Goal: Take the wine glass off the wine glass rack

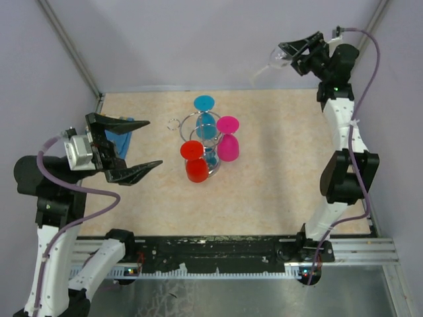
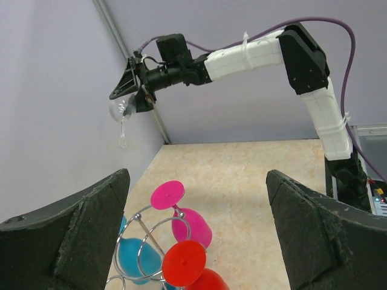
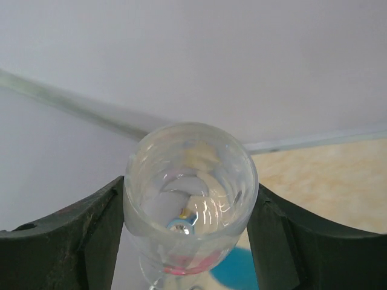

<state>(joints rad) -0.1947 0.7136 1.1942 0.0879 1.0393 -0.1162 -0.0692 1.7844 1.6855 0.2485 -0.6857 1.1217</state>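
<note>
The table is bare at the far table corner (image 1: pixel 310 100) below, so the right gripper will next turn to face outward, go down there and let go of the clear wine glass (image 1: pixel 268 66).
The chrome wire wine glass rack (image 1: pixel 174 123) stands mid-table and carries a blue glass (image 1: pixel 206 115), a pink glass (image 1: pixel 228 142) and a red glass (image 1: pixel 195 165), hung upside down. My right gripper (image 1: pixel 291 56) is raised high at the back right, shut on the bowl of a clear wine glass (image 1: pixel 268 66), which is off the rack. In the right wrist view the clear glass (image 3: pixel 190 157) fills the gap between the fingers (image 3: pixel 72 235). My left gripper (image 1: pixel 153 142) is open and empty, left of the rack. The left wrist view shows the rack (image 2: pixel 138 215) below and the clear glass (image 2: pixel 122 109) held far up.
A blue cloth (image 1: pixel 130 127) lies on the table behind my left gripper. Grey walls with a metal corner post (image 1: pixel 69 43) enclose the table on the left and the back. The right arm (image 2: pixel 314 90) arches over the table's right side.
</note>
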